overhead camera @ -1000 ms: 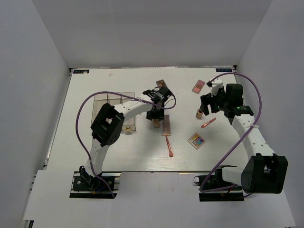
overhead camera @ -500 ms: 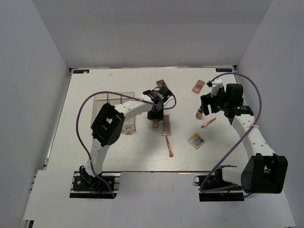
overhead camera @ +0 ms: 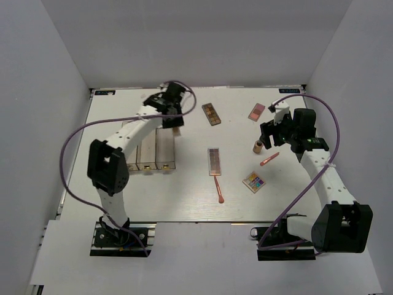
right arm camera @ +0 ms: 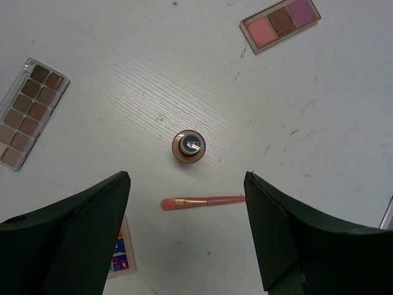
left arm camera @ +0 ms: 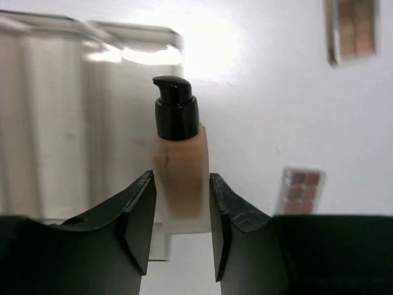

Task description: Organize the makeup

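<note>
I should next move my left gripper left in the top view and lower the foundation bottle into the end section of the organizer there (overhead camera: 132, 153).
My left gripper (overhead camera: 174, 123) is shut on a beige foundation bottle (left arm camera: 178, 163) with a black pump cap, held by the far right corner of the clear organizer (overhead camera: 147, 147). My right gripper (overhead camera: 271, 133) is open and hovers over a second beige bottle (right arm camera: 188, 145) standing upright on the table, not touching it. A coral applicator (right arm camera: 202, 201) lies just this side of that bottle, between the open fingers in the right wrist view. The pink compact (overhead camera: 256, 111), a brown palette (overhead camera: 212, 114), a long mauve palette (overhead camera: 214, 161), a multicolour palette (overhead camera: 254, 182) and another coral applicator (overhead camera: 218, 190) lie loose on the table.
The organizer (left arm camera: 61, 123) fills the left of the left wrist view. White walls close in the table (overhead camera: 184, 196) on three sides. Purple cables loop over both arms.
My left arm has swung from the table's middle to the back left, carrying the bottle to the organizer. The right arm has stayed where it was.
</note>
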